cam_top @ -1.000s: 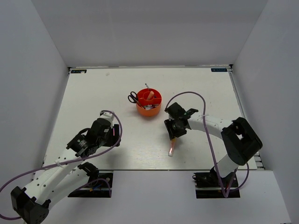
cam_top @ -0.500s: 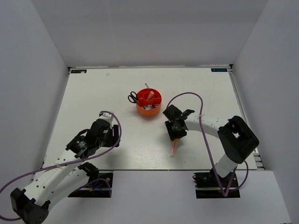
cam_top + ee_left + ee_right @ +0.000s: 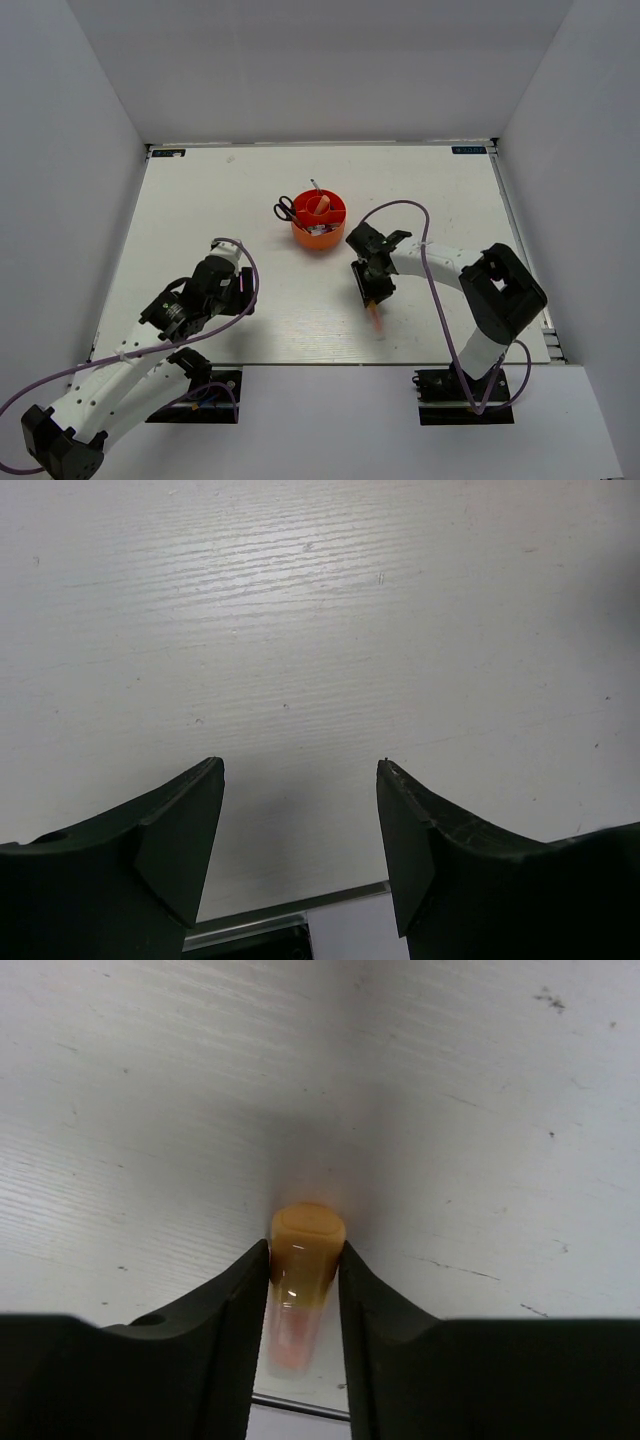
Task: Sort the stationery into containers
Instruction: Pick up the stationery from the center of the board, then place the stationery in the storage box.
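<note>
I will next lift my right gripper outward over the organiser's middle cup [image 3: 317,206] and lower it to release the marker, as the other orange marker already stands there.
The round orange-red organiser [image 3: 319,234] stands at the table's middle, holding black-handled scissors [image 3: 285,209], an orange marker stick [image 3: 320,205] and a thin pen [image 3: 314,185]. My right gripper [image 3: 372,296] is just right and near of it, shut on the other orange-and-white marker stick [image 3: 376,319], whose lower end sticks out toward the near edge. In the right wrist view my fingers [image 3: 240,1300] clamp the marker [image 3: 303,1250] on both sides, its orange cap end forward. My left gripper [image 3: 300,772] is open and empty over bare table at the near left [image 3: 200,290].
White walls close in the table on three sides. The table's near edge [image 3: 330,362] runs just below the held marker. A purple cable [image 3: 400,205] loops above the right arm.
My right gripper has swung the marker so its free end points toward the near edge and slightly right, rather than slightly left. The left arm has not moved.
</note>
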